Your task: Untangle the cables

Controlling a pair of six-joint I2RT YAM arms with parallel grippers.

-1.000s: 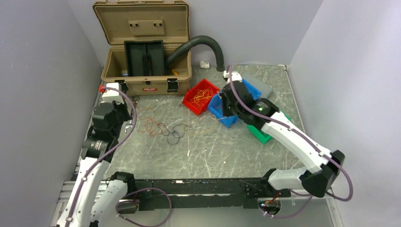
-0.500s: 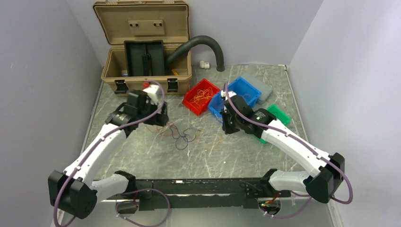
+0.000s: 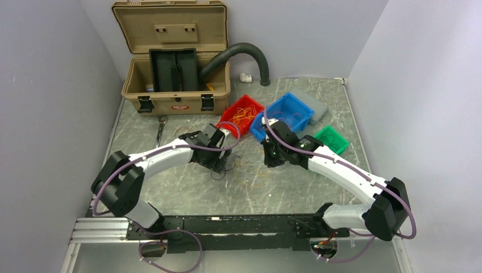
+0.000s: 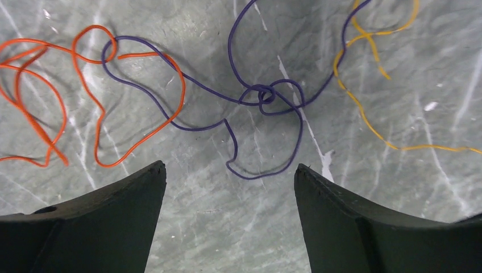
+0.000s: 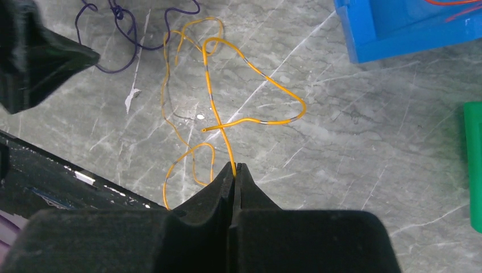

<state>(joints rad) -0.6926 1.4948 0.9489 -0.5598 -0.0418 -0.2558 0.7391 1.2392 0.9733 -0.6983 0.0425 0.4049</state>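
Note:
My left gripper will go down and move outward onto the purple cable, between the purple cable's knot and the orange cable's loop, just past my open fingers.
The cables lie loose on the grey table. A dark purple cable (image 4: 264, 94) with a small knot sits just ahead of my left gripper (image 4: 230, 166), which is open above it with nothing between its fingers. An orange cable (image 4: 96, 122) loops to its left and crosses the purple one. A yellow cable (image 4: 364, 116) trails to the right. My right gripper (image 5: 234, 166) is shut on the yellow cable (image 5: 267, 79), whose loops spread over the table in front of it. From above, the left gripper (image 3: 223, 162) and the right gripper (image 3: 271, 159) are close together at mid-table.
A red bin (image 3: 229, 129) holding more thin cables, a blue bin (image 3: 304, 105) and a green bin (image 3: 332, 139) stand behind the grippers. An open tan case (image 3: 176, 85) and a black ribbed hose (image 3: 250, 51) are at the back. One left finger (image 5: 40, 57) shows in the right wrist view.
My left arm swung from the far left edge to the table's middle and its gripper opened. My right gripper, still shut, came from the blue bin toward the centre.

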